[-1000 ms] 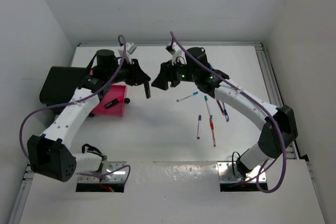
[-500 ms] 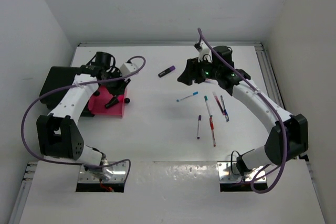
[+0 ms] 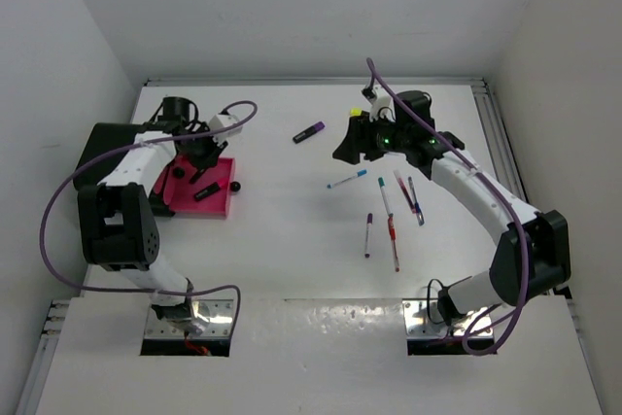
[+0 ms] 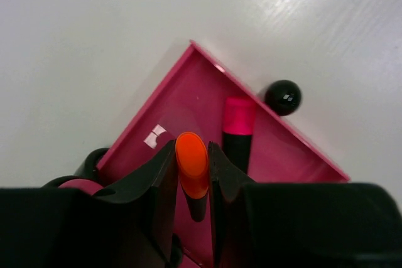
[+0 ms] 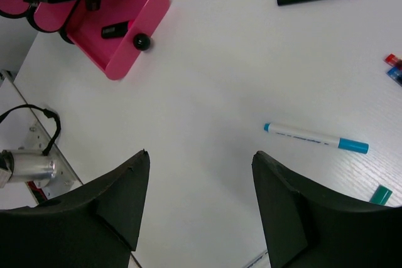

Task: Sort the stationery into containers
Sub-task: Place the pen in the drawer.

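Note:
The bare bottom of the tray is below the left gripper, beside the pink highlighter (image 4: 237,131). The left gripper will turn next, go down there and release the orange-capped highlighter.
In the left wrist view my left gripper (image 4: 191,149) is shut on an orange-capped highlighter (image 4: 191,166) and hangs over the magenta-pink tray (image 4: 188,101). A pink highlighter (image 4: 237,131) lies inside that tray. From above, the left gripper (image 3: 199,155) sits at the tray's (image 3: 216,203) far edge, beside the black box (image 3: 107,153). My right gripper (image 5: 200,153) is open and empty above bare table, near a blue-capped pen (image 5: 316,137). A purple highlighter (image 3: 309,132) lies left of the right gripper (image 3: 342,151). Several pens (image 3: 392,230) lie scattered below it.
A small black knob is fixed to the tray's outer wall. White walls close in the table on the left, back and right. The arm bases and their mounting plates (image 3: 190,323) stand at the near edge.
Both grippers were close together mid-table a second ago. The left one has swung back to the tray with the highlighter; the right one has pulled away rightward, uncovering the purple highlighter.

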{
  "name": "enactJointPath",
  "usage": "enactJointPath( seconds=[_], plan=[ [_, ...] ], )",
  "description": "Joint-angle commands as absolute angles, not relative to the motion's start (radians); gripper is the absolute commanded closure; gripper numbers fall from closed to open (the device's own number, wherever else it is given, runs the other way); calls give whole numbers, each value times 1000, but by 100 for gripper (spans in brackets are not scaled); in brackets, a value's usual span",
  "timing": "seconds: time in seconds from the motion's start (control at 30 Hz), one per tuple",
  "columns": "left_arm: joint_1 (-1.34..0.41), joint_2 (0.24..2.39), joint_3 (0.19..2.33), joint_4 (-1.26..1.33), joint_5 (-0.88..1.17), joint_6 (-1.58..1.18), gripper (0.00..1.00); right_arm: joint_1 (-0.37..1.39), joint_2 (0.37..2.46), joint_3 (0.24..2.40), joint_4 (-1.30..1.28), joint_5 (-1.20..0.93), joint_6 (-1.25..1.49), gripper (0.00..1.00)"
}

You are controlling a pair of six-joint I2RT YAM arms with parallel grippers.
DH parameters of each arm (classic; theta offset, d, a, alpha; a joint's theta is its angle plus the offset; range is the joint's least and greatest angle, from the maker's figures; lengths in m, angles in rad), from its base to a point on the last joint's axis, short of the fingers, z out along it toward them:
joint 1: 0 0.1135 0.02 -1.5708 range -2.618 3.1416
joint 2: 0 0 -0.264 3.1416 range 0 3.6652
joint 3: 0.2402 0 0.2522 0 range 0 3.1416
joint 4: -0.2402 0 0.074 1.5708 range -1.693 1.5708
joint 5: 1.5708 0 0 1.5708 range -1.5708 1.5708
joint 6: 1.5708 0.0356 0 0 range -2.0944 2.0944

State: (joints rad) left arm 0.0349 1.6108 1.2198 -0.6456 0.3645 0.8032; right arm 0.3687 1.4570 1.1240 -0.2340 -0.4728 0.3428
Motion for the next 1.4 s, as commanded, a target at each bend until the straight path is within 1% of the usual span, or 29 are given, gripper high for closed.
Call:
enactJointPath(
  seconds=[0.0, 0.1, 0.33, 0.73, 1.37],
  plan=[
    [86, 1600, 1183, -479, 454, 787, 100, 361, 1431, 1124, -206, -488, 328, 34],
    [113, 1595, 1141, -405, 503, 776, 100, 357, 1436, 1132, -210, -492, 328, 34],
    [138, 1614, 1126, -333, 636, 684, 100, 359, 1459, 1149, -221, -500, 333, 35],
    [123, 1658, 1104, -238, 684, 589, 100, 362, 1473, 1167, -225, -503, 351, 34],
    [72, 1687, 1057, -192, 713, 540, 100, 360, 1476, 1161, -221, -515, 364, 36]
  ],
)
